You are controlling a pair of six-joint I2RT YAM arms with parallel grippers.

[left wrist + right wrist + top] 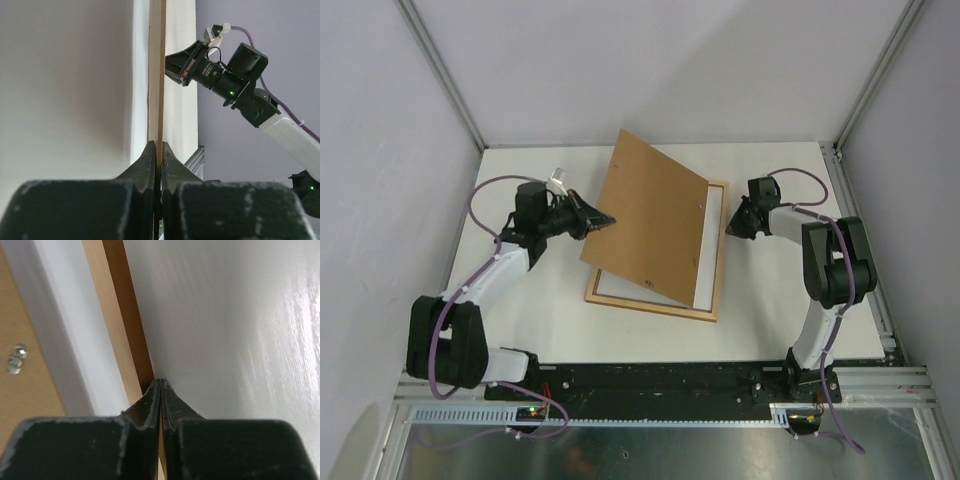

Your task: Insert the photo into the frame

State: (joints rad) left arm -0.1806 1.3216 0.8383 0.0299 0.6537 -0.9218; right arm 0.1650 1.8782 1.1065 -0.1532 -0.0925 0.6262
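My left gripper lowers and pushes the board's raised edge toward the frame's bar beside my right gripper next, then releases, since a white gap shows there.
The frame [651, 306] lies flat at mid table, paler back up, and its right rail shows in the right wrist view [113, 325]. A white surface [706, 250] fills its opening; no coastline print shows, so I cannot tell whether this is the photo. A plain brown backing board [645, 220] is tilted up over the frame, left edge raised. My left gripper [603, 219] is shut on that raised edge [158, 75], its tips [158, 145] pinching it. My right gripper [728, 228] is shut and empty, its tips [161, 381] against the frame's right rail.
A small metal clip [15, 359] sits on the backing board near its right edge. Grey cage walls and aluminium posts [442, 75] enclose the white table [540, 320]. A black rail [660, 380] runs along the near edge. The right arm [220, 75] shows in the left wrist view.
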